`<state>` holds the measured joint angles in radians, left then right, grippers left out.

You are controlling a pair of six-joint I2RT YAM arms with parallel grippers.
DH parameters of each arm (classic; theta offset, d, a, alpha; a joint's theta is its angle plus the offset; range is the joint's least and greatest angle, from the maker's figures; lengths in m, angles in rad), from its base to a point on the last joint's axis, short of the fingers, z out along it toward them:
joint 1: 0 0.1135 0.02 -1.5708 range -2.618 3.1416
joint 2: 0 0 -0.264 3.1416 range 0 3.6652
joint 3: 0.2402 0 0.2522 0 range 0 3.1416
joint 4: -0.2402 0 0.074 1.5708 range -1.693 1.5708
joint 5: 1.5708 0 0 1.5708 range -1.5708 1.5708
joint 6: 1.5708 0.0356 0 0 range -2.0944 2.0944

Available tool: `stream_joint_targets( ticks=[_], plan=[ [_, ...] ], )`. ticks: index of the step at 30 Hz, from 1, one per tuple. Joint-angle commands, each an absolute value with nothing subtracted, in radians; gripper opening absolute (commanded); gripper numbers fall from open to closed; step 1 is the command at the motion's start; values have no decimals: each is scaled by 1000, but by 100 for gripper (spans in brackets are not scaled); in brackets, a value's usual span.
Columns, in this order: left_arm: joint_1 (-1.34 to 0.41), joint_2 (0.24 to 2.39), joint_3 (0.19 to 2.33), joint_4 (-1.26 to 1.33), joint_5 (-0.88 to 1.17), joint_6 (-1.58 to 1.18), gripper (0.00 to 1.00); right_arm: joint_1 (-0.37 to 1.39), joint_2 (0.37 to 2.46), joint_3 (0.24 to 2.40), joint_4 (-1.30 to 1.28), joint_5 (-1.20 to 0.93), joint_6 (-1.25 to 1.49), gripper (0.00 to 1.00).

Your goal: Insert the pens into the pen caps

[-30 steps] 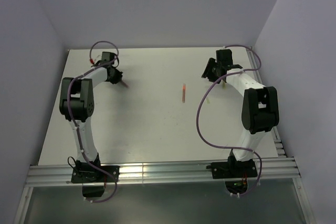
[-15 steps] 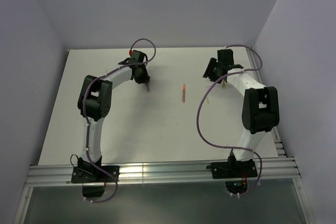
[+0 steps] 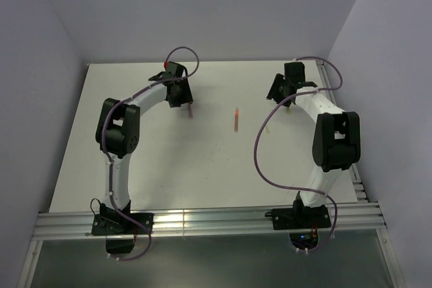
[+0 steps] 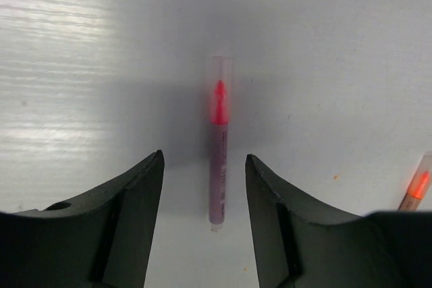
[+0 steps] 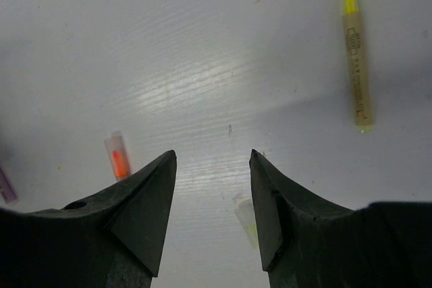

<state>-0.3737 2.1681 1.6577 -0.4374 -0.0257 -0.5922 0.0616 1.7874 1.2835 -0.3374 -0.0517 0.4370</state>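
The tan pen's body is below my fingertips and to their right in the wrist view. I will move my right gripper across and down onto it next.
A pink-bodied pen with a red tip inside a clear cap lies on the white table between the fingers of my open left gripper, touching neither. From above it shows just below that gripper. A second red pen lies mid-table, and its capped orange tip shows in the left wrist view and the right wrist view. My right gripper is open and empty above a pale yellow-green cap. A tan pen with a bare yellow tip lies beyond it.
The white table is walled by pale panels at the left, back and right. An aluminium rail runs along the near edge. Purple cables loop from both arms, the right one hanging over the table.
My left arm has swung right from the table's far left, the pink pen moving along with it. The right gripper has shifted slightly right.
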Motion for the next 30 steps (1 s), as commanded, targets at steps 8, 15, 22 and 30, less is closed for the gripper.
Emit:
stream_joint_targets(
  ticks=[8, 15, 22, 30],
  plan=[
    [-341, 1734, 1557, -514, -112, -634, 59, -72, 1798, 1310, -383, 60, 405, 56],
    [-325, 1510, 1344, -456, -11, -647, 60, -83, 1873, 1361, -420, 132, 374, 56],
    [-324, 1433, 1282, -425, 35, -634, 60, -83, 1994, 1503, -469, 112, 341, 54],
    [-322, 1448, 1275, -413, 72, -641, 60, -83, 2059, 1559, -514, 129, 316, 49]
  ],
)
